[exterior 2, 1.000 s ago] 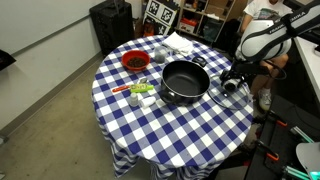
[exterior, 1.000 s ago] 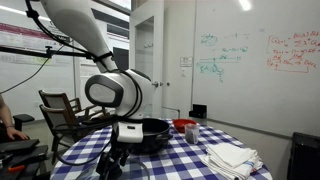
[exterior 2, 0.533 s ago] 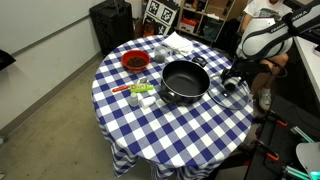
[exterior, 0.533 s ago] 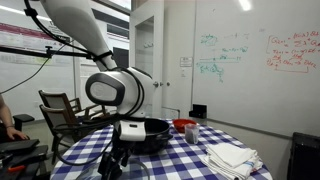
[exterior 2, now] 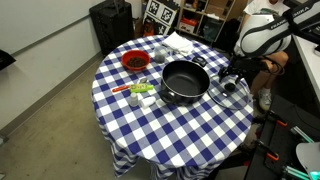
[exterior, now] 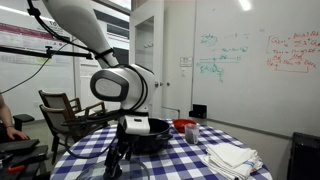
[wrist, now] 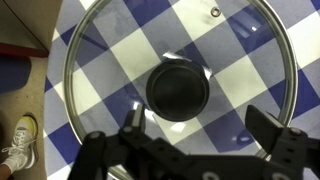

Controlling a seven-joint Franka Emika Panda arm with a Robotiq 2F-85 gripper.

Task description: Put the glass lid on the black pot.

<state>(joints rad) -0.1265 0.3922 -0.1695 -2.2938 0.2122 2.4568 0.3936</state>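
Observation:
The gripper eases toward the upper left in the wrist view next, bringing its open fingers around the lid's dark centre knob (wrist: 177,88), since the knob sits beyond the fingers.
The glass lid (wrist: 180,70) lies flat on the blue-and-white checked tablecloth, with a metal rim and a dark centre knob (wrist: 177,88). It also shows in an exterior view (exterior 2: 229,92), at the table's edge beside the black pot (exterior 2: 185,81). The pot stands near the table's middle, open and empty; it shows behind the arm in an exterior view (exterior: 150,131). My gripper (wrist: 200,128) hangs just above the lid, open, its fingers apart near the knob. It holds nothing.
A red bowl (exterior 2: 134,61) stands at the far side of the table. White cloths (exterior: 232,157) lie on the table. Small items (exterior 2: 140,90) sit beside the pot. A chair (exterior: 60,110) and a person's shoe (wrist: 17,145) are near the table.
The arm has risen slightly and shifted a little sideways over the lid. The lid and pot have not moved.

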